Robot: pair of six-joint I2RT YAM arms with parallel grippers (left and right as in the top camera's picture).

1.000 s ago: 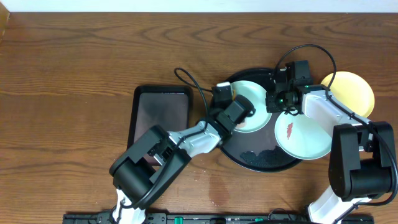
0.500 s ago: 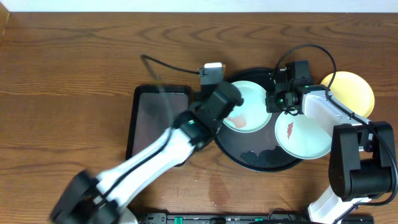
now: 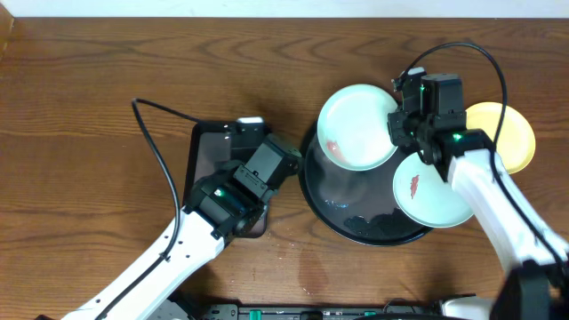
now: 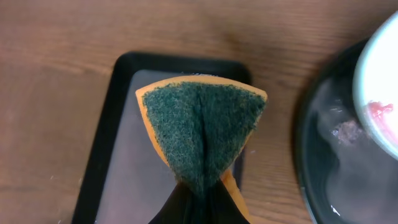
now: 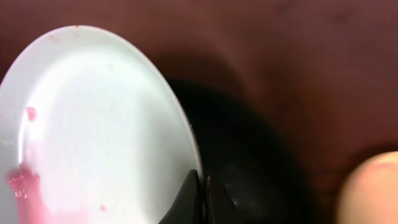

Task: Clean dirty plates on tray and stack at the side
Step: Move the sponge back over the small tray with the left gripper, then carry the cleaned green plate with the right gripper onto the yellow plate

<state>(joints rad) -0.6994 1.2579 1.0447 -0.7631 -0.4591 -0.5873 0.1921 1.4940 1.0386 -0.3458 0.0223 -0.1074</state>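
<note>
My right gripper holds the mint plate. I will next take it over the set-aside yellow plate (image 3: 516, 136) (image 5: 375, 191), which is below and right in the overhead view, then lower it and let go.
My right gripper (image 5: 203, 186) is shut on the right rim of a pale mint plate (image 5: 99, 124), which it holds tilted above the far edge of the round black tray (image 3: 356, 222). A pink smear (image 5: 22, 180) marks the plate's left side. In the overhead view this plate (image 3: 356, 124) hangs left of the right gripper (image 3: 396, 124). A second mint plate (image 3: 433, 189) with a red smear lies on the tray's right rim. The yellow plate (image 3: 507, 133) rests on the table at the right. My left gripper (image 4: 198, 193) is shut on a folded green-and-orange sponge (image 4: 202, 121).
A smaller rectangular black tray (image 4: 118, 155) lies under the sponge, left of the round tray (image 4: 323, 162). A black cable (image 3: 156, 142) loops over the table left of it. The round tray's floor shows wet streaks. Dark wood tabletop (image 3: 107, 80) surrounds everything.
The left arm has pulled back leftward from the plate to above the rectangular tray, sponge still held. The right gripper has raised the mint plate up and toward the far edge.
</note>
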